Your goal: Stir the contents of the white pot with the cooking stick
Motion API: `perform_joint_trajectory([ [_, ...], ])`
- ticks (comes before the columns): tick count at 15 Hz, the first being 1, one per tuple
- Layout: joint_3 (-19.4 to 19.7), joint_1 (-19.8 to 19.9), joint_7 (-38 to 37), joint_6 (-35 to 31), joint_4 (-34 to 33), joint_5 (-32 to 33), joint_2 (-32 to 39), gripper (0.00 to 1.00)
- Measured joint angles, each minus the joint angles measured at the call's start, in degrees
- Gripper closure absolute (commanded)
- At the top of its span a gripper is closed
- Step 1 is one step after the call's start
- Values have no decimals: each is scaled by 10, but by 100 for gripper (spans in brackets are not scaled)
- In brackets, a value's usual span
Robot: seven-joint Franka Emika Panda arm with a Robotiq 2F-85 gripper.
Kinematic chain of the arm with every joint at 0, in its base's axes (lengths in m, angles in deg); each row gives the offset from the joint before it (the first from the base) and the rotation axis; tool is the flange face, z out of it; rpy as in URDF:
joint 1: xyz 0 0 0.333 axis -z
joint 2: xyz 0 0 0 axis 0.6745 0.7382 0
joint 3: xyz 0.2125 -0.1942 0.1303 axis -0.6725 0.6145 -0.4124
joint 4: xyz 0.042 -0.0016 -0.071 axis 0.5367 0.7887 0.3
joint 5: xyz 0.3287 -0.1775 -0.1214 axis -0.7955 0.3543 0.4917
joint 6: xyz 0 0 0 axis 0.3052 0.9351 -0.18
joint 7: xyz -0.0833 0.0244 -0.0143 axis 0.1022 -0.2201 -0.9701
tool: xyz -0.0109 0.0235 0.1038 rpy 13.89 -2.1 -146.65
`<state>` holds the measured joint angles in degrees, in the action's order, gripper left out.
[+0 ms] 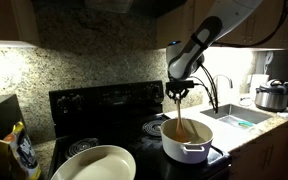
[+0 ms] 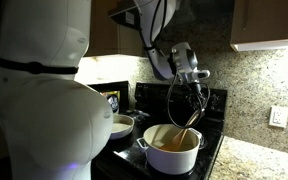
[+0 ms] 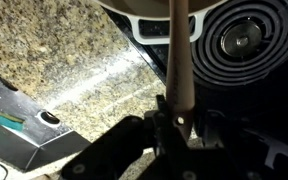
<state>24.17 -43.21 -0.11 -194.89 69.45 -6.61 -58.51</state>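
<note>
The slanted stick goes down toward the pot's rim (image 3: pixel 154 22) by the granite counter next. My gripper releases it where the rim props it, since that rim lies below.
The white pot (image 1: pixel 187 140) (image 2: pixel 171 149) stands on the black stove in both exterior views, the cooking stick's orange-brown head (image 1: pixel 186 131) (image 2: pixel 170 141) showing inside the rim. The cooking stick (image 1: pixel 180 112) (image 2: pixel 191 115) (image 3: pixel 179 55) slants down from my gripper into the pot, its lower end inside the rim. My gripper (image 1: pixel 179 90) (image 2: pixel 195 92) (image 3: pixel 177 118) hangs above the pot, shut on the stick's upper end. In the wrist view only the pot's rim (image 3: pixel 154 22) shows at the top, and the stick's tip is hidden.
A wider shallow white pan (image 1: pixel 94 163) (image 2: pixel 118 126) sits on the stove beside the pot. A steel cooker (image 1: pixel 273 96) stands by the sink (image 1: pixel 234 118). A coil burner (image 3: pixel 246 42) lies next to the pot. Granite counter (image 3: pixel 64 60) borders the stove.
</note>
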Motion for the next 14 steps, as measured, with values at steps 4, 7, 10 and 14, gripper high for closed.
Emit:
perform_joint_trajectory([
  [4,11,11,17,0,-1,-39,11,93],
  [7,16,16,26,1,-8,-66,26,93],
  [10,23,16,39,1,-20,-91,45,93],
  [14,30,17,50,3,-33,-116,63,42],
])
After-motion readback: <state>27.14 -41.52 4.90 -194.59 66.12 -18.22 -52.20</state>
